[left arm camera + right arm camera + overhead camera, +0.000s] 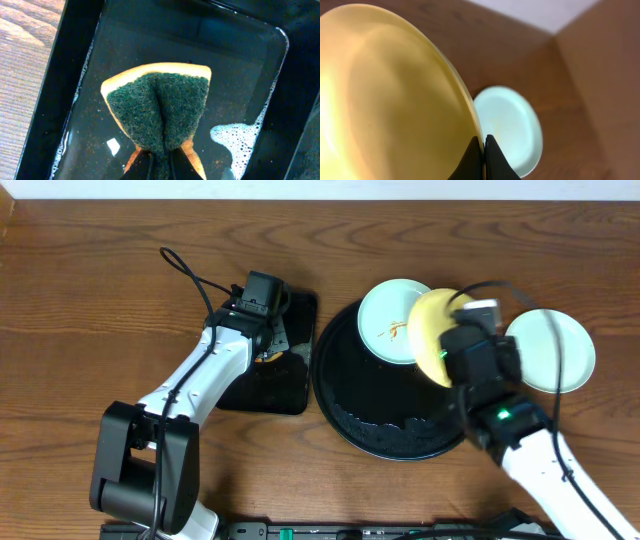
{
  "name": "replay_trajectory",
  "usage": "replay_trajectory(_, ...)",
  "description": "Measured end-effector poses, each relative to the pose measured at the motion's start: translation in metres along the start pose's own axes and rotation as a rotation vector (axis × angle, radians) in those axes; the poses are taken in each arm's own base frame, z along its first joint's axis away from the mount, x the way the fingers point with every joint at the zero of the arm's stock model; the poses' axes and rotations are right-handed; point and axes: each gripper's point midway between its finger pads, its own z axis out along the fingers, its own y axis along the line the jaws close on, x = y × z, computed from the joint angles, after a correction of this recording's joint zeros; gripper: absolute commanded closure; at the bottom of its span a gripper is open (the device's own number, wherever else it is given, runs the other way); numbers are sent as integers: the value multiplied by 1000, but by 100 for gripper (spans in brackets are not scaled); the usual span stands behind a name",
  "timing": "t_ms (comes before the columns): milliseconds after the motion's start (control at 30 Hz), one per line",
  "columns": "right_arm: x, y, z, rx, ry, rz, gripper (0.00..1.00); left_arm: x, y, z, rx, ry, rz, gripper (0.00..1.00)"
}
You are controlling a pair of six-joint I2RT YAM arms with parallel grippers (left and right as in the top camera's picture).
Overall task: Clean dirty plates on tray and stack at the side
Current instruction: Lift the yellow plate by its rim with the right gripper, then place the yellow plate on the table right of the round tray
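The robot's right gripper needs to swing off the round tray, turn the yellow plate flat and lower it onto the table's mint plate (pixel 509 130), since that unsmeared plate lies aside.
My right gripper (pixel 447 343) is shut on the rim of the pale yellow plate (pixel 430 328), holding it tilted on edge above the round black tray (pixel 345 380). In the right wrist view the fingertips (pixel 483 143) pinch that plate's (pixel 390 95) edge. A mint plate (pixel 392 320) with orange smears rests on the tray's far rim. The other mint plate (pixel 552 350) lies flat on the bare table to the right, and shows below the yellow one as a pale disc (pixel 512 125). My left gripper (pixel 159 167) is shut on a green-and-yellow sponge (pixel 160 107).
The sponge hangs over a small rectangular black tray (pixel 240 65) of soapy water with foam (pixel 239 140) along one side; it sits left of the round tray (pixel 290 385). A dark grey band with a ragged edge lines the round tray's near rim (pixel 385 425). Wood-grain tabletop (pixel 100 280) surrounds both.
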Motion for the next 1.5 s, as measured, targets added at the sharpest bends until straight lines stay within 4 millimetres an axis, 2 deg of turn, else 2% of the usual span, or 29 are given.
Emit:
replay_trajectory(167, 26, -27, 40, 11, 129, 239, 99, 0, 0, 0, 0, -1, 0, 92)
replay_trajectory(367, 54, -74, 78, 51, 212, 539, 99, 0, 0, 0, 0, -1, 0, 92)
replay_trajectory(467, 65, -97, 88, 71, 227, 670, 99, 0, 0, 0, 0, -1, 0, 92)
replay_trajectory(667, 100, -137, 102, 160, 290, 853, 99, 0, 0, 0, 0, -1, 0, 92)
replay_trajectory(867, 123, -149, 119, 202, 332, 914, 99, 0, 0, 0, 0, -1, 0, 92)
replay_trajectory(900, 126, -149, 122, 203, 337, 920, 93, 0, 0, 0, 0, -1, 0, 92)
replay_trajectory(967, 125, -149, 128, 198, 323, 937, 73, 0, 0, 0, 0, -1, 0, 92)
replay_trajectory(1000, 122, -149, 131, 185, 310, 938, 71, 0, 0, 0, 0, -1, 0, 92)
replay_trajectory(1100, 104, -139, 138, 74, 257, 919, 70, 0, 0, 0, 0, -1, 0, 92)
replay_trajectory(1200, 75, -114, 140, -115, 189, 864, 69, 0, 0, 0, 0, -1, 0, 92)
replay_trajectory(1267, 58, -88, 137, -251, 162, 810, 64, 0, 0, 0, 0, -1, 0, 92)
replay_trajectory(1333, 43, -58, 129, -380, 148, 745, 51, 0, 0, 0, 0, -1, 0, 92)
replay_trajectory(1367, 36, -41, 123, -444, 137, 693, 48, 0, 0, 0, 0, -1, 0, 92)
replay_trajectory(1433, 25, -15, 114, -534, 125, 632, 47, 0, 0, 0, 0, -1, 0, 92)
replay_trajectory(1500, 18, 8, 106, -598, 113, 571, 53, 0, 0, 0, 0, -1, 0, 92)
